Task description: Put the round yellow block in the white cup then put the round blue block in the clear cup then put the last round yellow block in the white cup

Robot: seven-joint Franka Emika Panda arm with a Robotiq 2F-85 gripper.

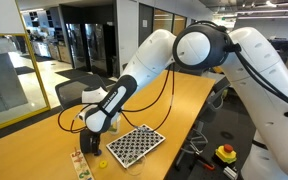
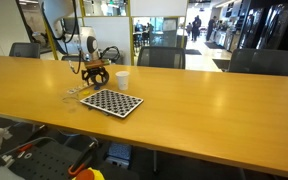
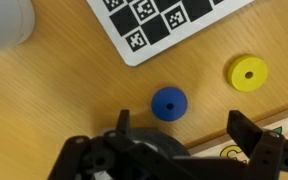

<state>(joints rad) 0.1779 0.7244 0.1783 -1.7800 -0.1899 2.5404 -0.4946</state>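
The round blue block [image 3: 169, 103] already lies flat on the tabletop between my gripper's open fingers, so next I need to lower my gripper onto it with one finger passing each side.
In the wrist view the round blue block [image 3: 169, 103] lies flat on the wooden table, just ahead of my open, empty gripper [image 3: 184, 135] and between its two fingers. A round yellow block [image 3: 249, 72] lies to its right. The white cup [image 3: 4, 25] shows at the top left corner. In an exterior view the gripper [image 2: 96, 72] hangs low over the table, to the left of the white cup [image 2: 122, 80]. A faint clear cup [image 2: 72, 97] seems to stand left of the checkerboard. In an exterior view the gripper [image 1: 92, 135] is above the blue block [image 1: 101, 163].
A black-and-white checkerboard [image 3: 164, 20] lies flat on the table [image 2: 204, 110] beside the blocks; it also shows in both exterior views [image 1: 134, 143] [image 2: 111, 101]. A small printed board [image 3: 234, 152] lies under the gripper's right finger. Office chairs [image 2: 164, 56] stand along the table's far side.
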